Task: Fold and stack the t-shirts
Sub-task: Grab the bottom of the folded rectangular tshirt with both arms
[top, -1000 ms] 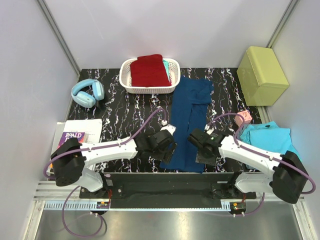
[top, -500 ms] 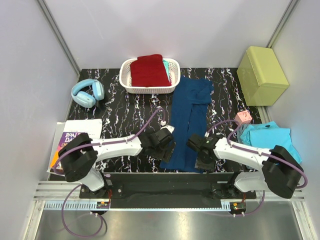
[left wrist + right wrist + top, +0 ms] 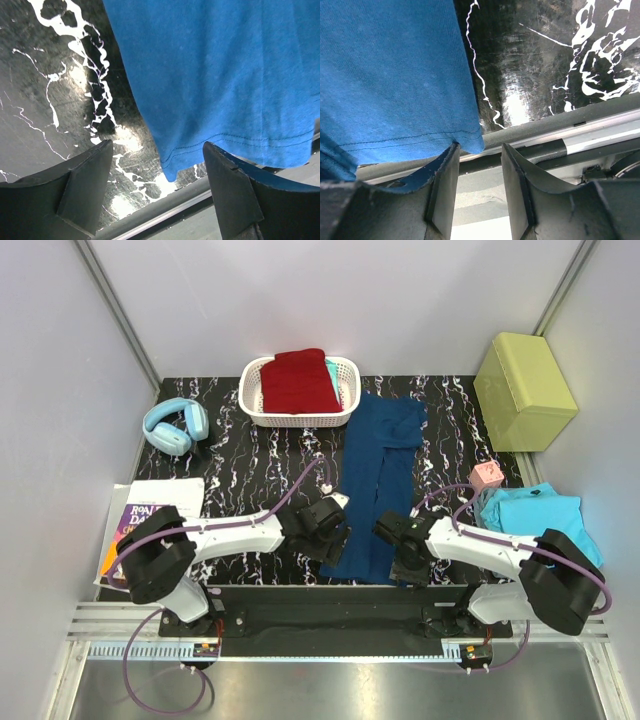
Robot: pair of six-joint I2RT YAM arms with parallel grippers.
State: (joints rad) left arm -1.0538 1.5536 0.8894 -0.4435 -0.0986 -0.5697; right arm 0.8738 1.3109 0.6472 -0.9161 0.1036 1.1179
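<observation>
My right gripper should shift left in the wrist view and close on the t-shirt's hem corner (image 3: 475, 144), since that corner sits off-center in the gripper's gap, toward that side.
A blue t-shirt (image 3: 378, 470), folded into a long strip, runs from the basket to the table's near edge. My left gripper (image 3: 330, 540) is at its near left corner and my right gripper (image 3: 405, 558) at its near right corner. In the left wrist view the hem corner (image 3: 172, 167) lies between the open fingers (image 3: 85, 190) of the left gripper (image 3: 157, 187). In the right wrist view the other hem corner (image 3: 470, 142) rests by one fingertip (image 3: 445, 165) of the closing right gripper (image 3: 479, 177). A dark red t-shirt (image 3: 298, 380) lies in the basket. A turquoise t-shirt (image 3: 535, 515) lies at the right.
A white basket (image 3: 348, 405) stands at the back. Blue headphones (image 3: 175, 426) and a book (image 3: 150, 512) lie at the left. A yellow-green box (image 3: 525, 390) and a small pink object (image 3: 487, 476) are at the right. The table's metal front rail (image 3: 560, 145) runs just under both grippers.
Both grippers have dropped toward the shirt's near hem. The right one has shifted left and nearer the table edge, and the left jaws have narrowed slightly.
</observation>
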